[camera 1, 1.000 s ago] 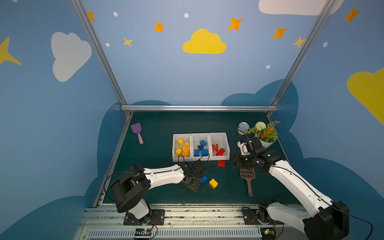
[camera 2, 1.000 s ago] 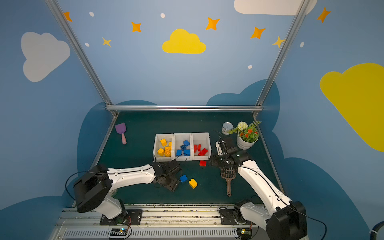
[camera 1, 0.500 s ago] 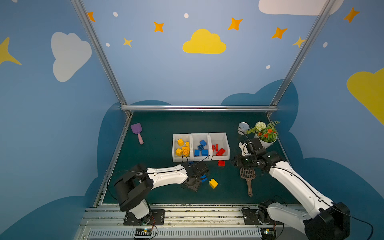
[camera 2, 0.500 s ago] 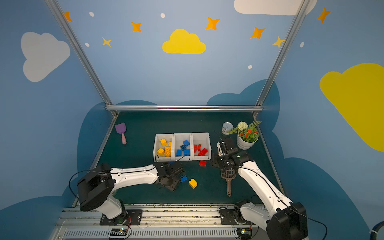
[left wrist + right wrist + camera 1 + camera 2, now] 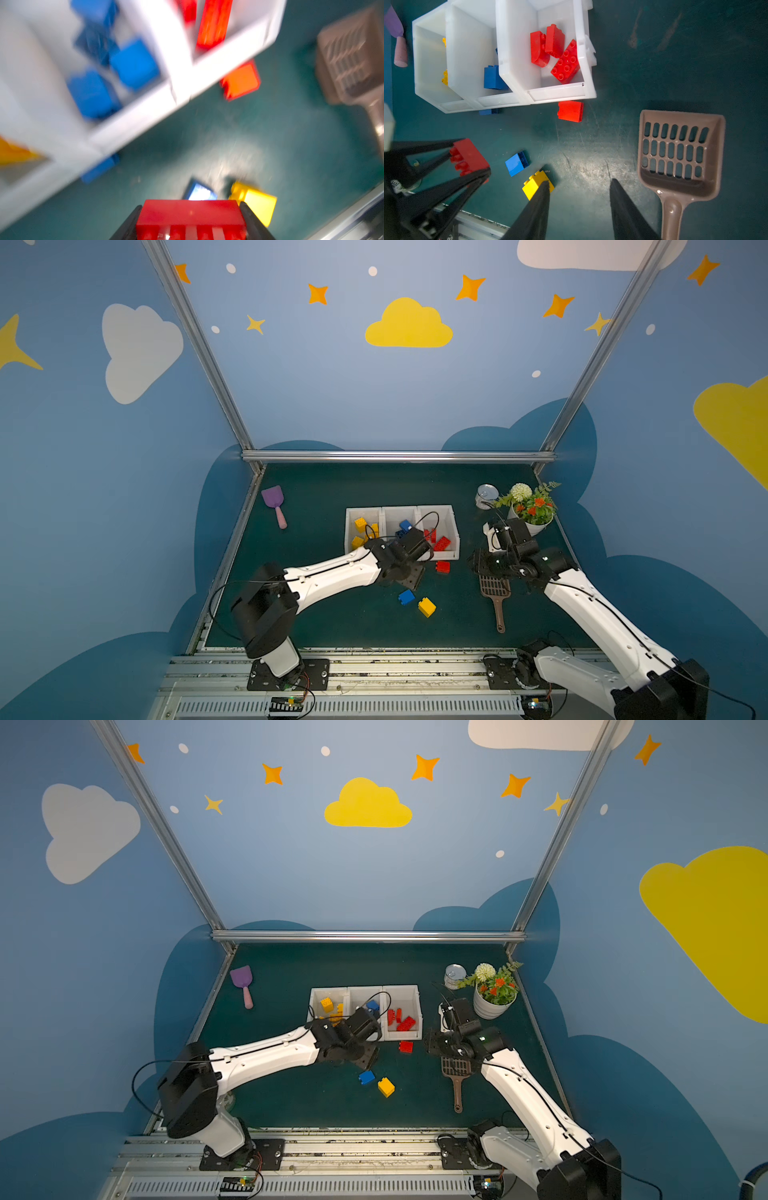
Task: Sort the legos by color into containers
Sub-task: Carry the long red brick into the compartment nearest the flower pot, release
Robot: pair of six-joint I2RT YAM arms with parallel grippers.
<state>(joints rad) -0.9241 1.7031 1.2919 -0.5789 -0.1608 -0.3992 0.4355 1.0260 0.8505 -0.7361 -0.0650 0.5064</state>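
Note:
The left gripper will carry the red lego outward over the far part of the bin next and release it there, because the red legos' bin (image 5: 404, 997) holds the red lego's color.
My left gripper (image 5: 191, 207) is shut on a red lego (image 5: 190, 218), held above the mat just in front of the containers (image 5: 453, 514); the right wrist view shows this red lego (image 5: 469, 155) between the black fingers. In both top views the gripper (image 5: 409, 572) (image 5: 365, 1054) hides it. The three white bins (image 5: 556, 92) hold yellow, blue and red legos, left to right. Loose on the mat lie a red lego (image 5: 443, 566) (image 5: 570, 111), a blue one (image 5: 406, 597) (image 5: 517, 163) and a yellow one (image 5: 427, 607) (image 5: 534, 186). My right gripper (image 5: 579, 181) (image 5: 478, 564) is open and empty.
A small blue brick (image 5: 489, 111) lies against the bins' front wall. A brown slotted scoop (image 5: 494, 593) (image 5: 675, 153) lies under my right arm. A purple scoop (image 5: 274, 502) is at the back left; a metal tin (image 5: 486, 493) and a flower pot (image 5: 532, 510) at the back right.
My left gripper has closed on the red lego and carried it up and back toward the bins, uncovering the blue brick. The right arm has barely moved.

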